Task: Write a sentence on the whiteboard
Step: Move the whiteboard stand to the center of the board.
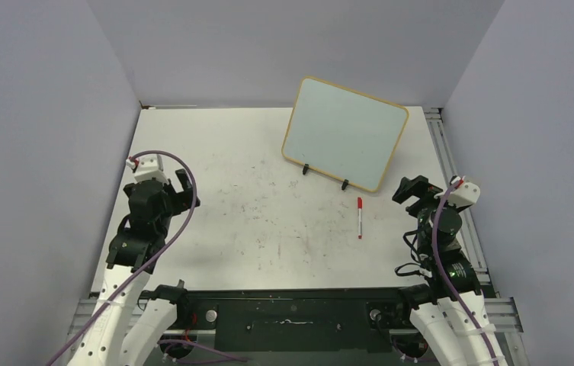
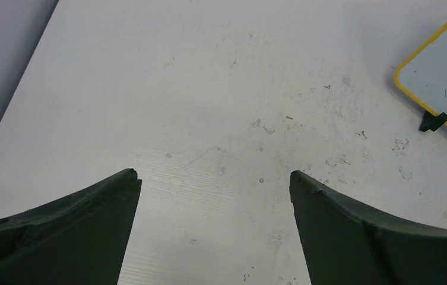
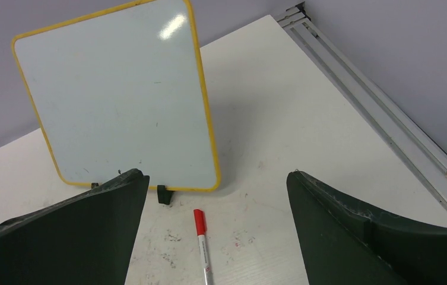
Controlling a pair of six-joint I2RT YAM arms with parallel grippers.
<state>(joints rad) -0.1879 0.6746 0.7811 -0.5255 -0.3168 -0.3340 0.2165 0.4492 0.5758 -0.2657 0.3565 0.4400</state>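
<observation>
The nearer clip foot [image 1: 306, 168] [image 2: 434, 122] juts from the whiteboard's frame, below my left gripper and to its right in the top view, so I need to move across and down around it.
The whiteboard [image 1: 344, 131] stands upright on two black clip feet at the back right of the table; its yellow-framed face is blank, and no sentence shows on it. It also shows in the right wrist view [image 3: 117, 95] and at the right edge of the left wrist view [image 2: 446, 89]. A red-capped white marker [image 1: 360, 216] lies on the table in front of the board, and below it in the right wrist view [image 3: 202, 244]. My right gripper [image 3: 216, 178] is open and empty, above and right of the marker. My left gripper [image 2: 214, 175] is open and empty over bare table at the left.
The white table [image 1: 268, 213] is scuffed with faint marks. Grey walls close the left, back and right sides. A metal rail [image 1: 451, 175] runs along the table's right edge, also in the right wrist view [image 3: 381, 113].
</observation>
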